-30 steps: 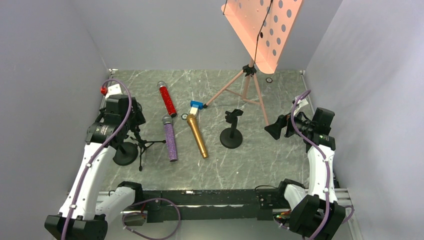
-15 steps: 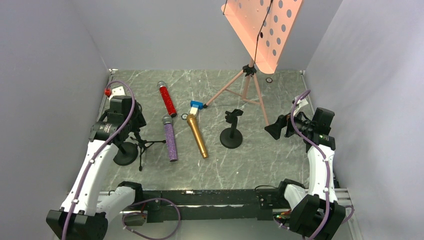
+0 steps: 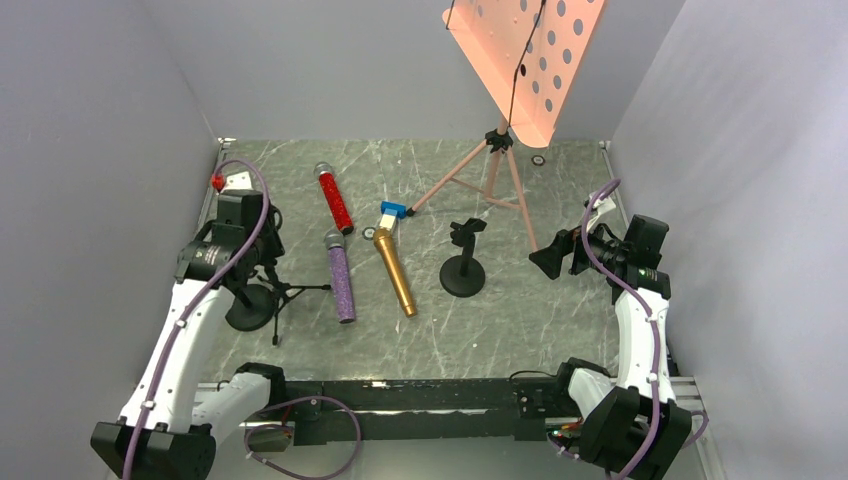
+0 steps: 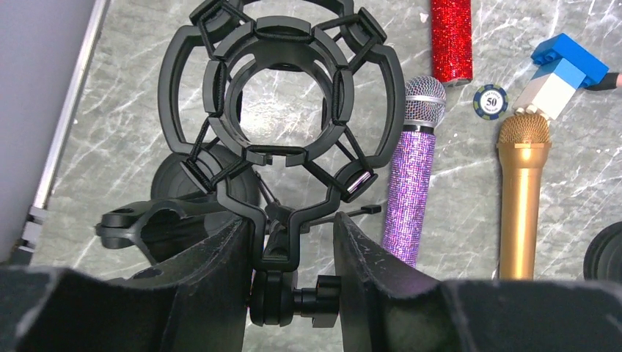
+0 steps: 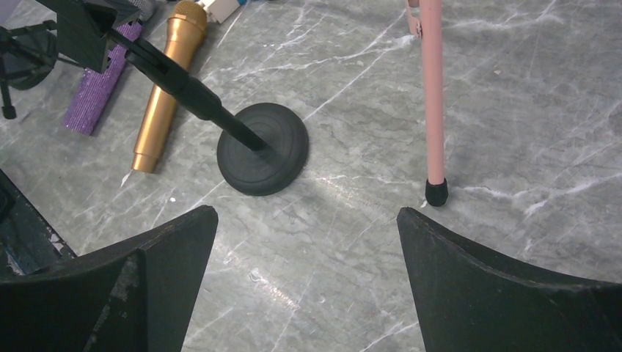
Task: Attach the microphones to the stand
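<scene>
The tripod needs to go to the right in the top view next, onto the clear tabletop by the gold microphone's near end. My left gripper needs to swing it there and let it go.
Three microphones lie flat on the marble table: the purple (image 3: 341,280) (image 4: 413,183), the red (image 3: 335,200) (image 4: 451,37) and the gold (image 3: 396,275) (image 4: 521,198) (image 5: 165,95). A small black tripod stand (image 3: 284,290) at the left carries a round shock mount (image 4: 220,81). My left gripper (image 3: 262,262) (image 4: 292,220) is shut on the pivot joint below that mount, one finger against its yoke and the other against its knob. A second black stand (image 3: 462,270) (image 5: 262,149) with a round base is at centre. My right gripper (image 3: 545,262) (image 5: 308,220) hangs open and empty to its right.
A pink music stand (image 3: 525,60) on tripod legs (image 5: 433,95) rises at the back right. A blue-and-white block (image 3: 390,215) (image 4: 561,73) and a poker chip (image 4: 490,100) lie by the gold microphone's head. Another round black base (image 3: 250,305) sits beside the tripod. Grey walls close in on both sides.
My left gripper's fingers have narrowed onto the shock mount's joint, and the tripod stand has shifted slightly. The right arm has not moved.
</scene>
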Available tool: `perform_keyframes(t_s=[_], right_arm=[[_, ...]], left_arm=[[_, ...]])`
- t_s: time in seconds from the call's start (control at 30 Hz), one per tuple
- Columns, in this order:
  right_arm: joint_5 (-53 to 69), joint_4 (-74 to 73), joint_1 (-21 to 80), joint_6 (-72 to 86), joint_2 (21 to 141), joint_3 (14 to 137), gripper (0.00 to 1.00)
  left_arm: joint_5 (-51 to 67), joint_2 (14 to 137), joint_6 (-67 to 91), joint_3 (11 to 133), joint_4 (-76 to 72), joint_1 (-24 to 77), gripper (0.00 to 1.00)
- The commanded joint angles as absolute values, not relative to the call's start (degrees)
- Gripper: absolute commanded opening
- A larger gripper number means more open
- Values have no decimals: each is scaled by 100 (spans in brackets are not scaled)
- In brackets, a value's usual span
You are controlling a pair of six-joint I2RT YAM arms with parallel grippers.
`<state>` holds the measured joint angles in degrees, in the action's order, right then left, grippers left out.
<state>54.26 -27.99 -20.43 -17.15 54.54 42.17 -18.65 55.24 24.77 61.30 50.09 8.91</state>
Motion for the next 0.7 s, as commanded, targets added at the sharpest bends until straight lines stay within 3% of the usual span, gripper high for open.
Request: perform_keyframes(t_s=[0.0, 0.37, 0.67], right_arm=[[5422, -2760, -2015, -1860, 5454, 4439, 100], [5347, -2717, -2014, -1872, 5457, 4403, 100], [5311, -2686, -2016, -1890, 5442, 4378, 100]], left_arm=[[-1767, 5258, 1933, 6845, 4843, 905, 13], [-409, 5198, 1102, 8106, 4912, 916, 7], [3057, 4730, 594, 7536, 3864, 1387, 5]])
